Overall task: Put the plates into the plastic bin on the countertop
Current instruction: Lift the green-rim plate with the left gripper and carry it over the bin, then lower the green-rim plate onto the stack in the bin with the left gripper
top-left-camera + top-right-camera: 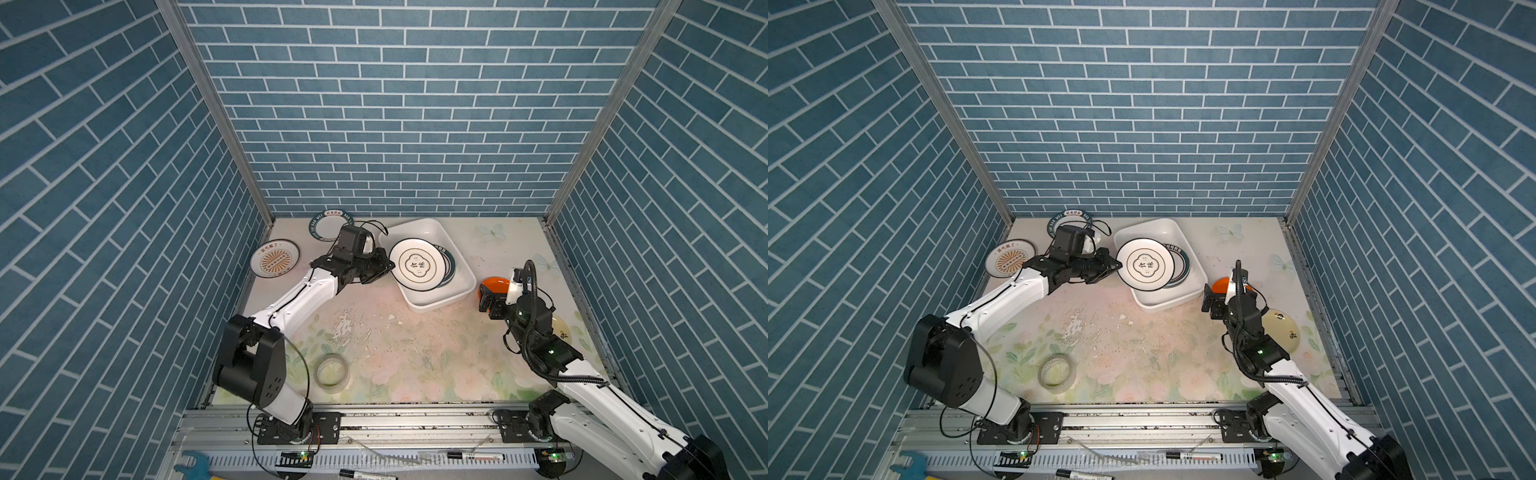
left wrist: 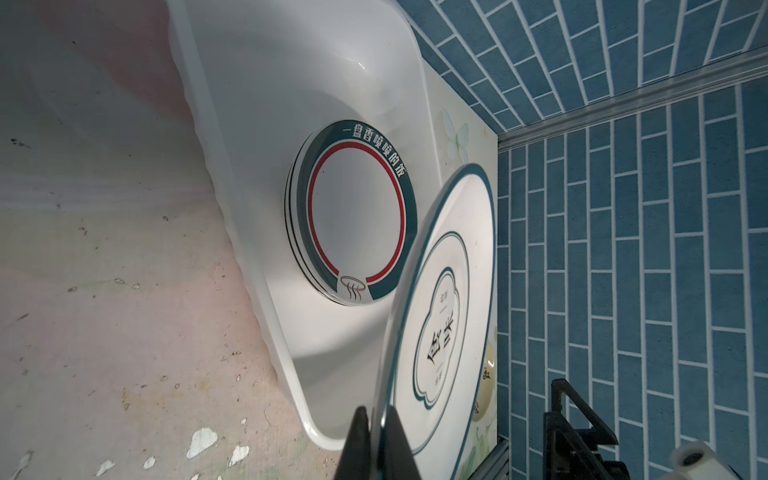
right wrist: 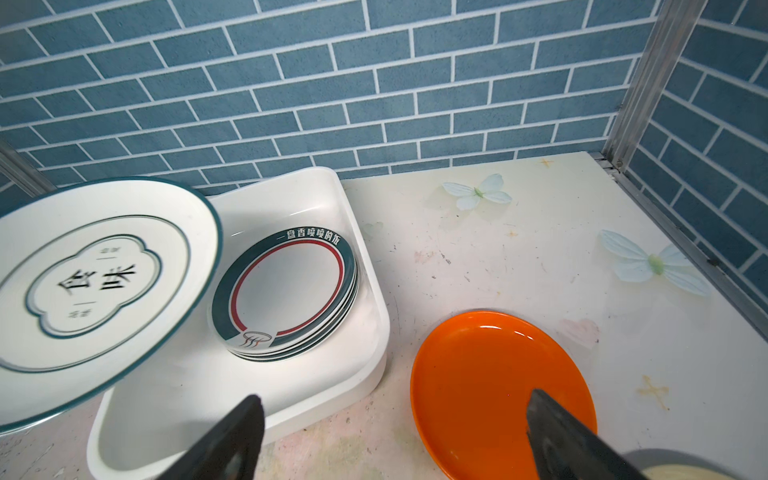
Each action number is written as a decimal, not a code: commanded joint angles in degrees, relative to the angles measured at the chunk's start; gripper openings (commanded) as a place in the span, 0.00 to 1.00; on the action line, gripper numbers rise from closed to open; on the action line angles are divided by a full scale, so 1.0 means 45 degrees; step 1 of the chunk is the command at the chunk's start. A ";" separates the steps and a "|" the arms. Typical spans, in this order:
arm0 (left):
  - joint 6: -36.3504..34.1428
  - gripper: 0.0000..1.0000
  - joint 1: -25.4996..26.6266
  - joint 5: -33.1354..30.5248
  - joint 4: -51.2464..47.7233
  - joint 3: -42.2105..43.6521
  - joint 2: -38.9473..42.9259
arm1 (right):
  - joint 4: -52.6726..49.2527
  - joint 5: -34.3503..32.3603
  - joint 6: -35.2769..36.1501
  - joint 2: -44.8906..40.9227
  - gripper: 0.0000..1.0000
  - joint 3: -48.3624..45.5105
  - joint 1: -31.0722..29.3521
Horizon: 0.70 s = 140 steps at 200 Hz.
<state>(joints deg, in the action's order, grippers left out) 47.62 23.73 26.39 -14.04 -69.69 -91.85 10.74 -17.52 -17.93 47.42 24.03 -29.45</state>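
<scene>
My left gripper lowers into the white bin next and releases the white plate's rim atop the stack of green-rimmed plates, since the stack lies below the gripper.
My left gripper (image 2: 380, 415) is shut on the rim of a white plate with a thin green edge (image 1: 417, 264) (image 3: 95, 282), holding it tilted above the white plastic bin (image 1: 415, 230) (image 2: 291, 83). A stack of green-rimmed plates (image 2: 357, 208) (image 3: 291, 286) lies in the bin. My right gripper (image 3: 395, 397) is open well above the countertop (image 1: 415, 340), one finger over the orange plate (image 1: 494, 284) (image 3: 478, 374), the other over the bin's corner. A pale yellow plate (image 1: 1281, 332) lies beside the right arm. At the left sit a sunburst plate (image 1: 275, 258) and a green-rimmed plate (image 1: 328, 222).
A translucent tape roll (image 1: 331, 372) lies near the front left of the countertop. A grey metal rail (image 1: 415, 415) with both arm bases runs along the front edge. Blue brick walls close in the back and both sides.
</scene>
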 commanded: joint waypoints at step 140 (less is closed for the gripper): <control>0.1037 0.00 0.0499 -0.0664 0.1991 -0.4079 -0.5754 | 0.2445 0.1491 -0.0269 -0.0421 0.97 -0.1529 0.0044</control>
<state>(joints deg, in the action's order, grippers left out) 51.51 25.47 24.16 -8.29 -86.06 -116.92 19.16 -12.88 -18.17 45.01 16.93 -29.45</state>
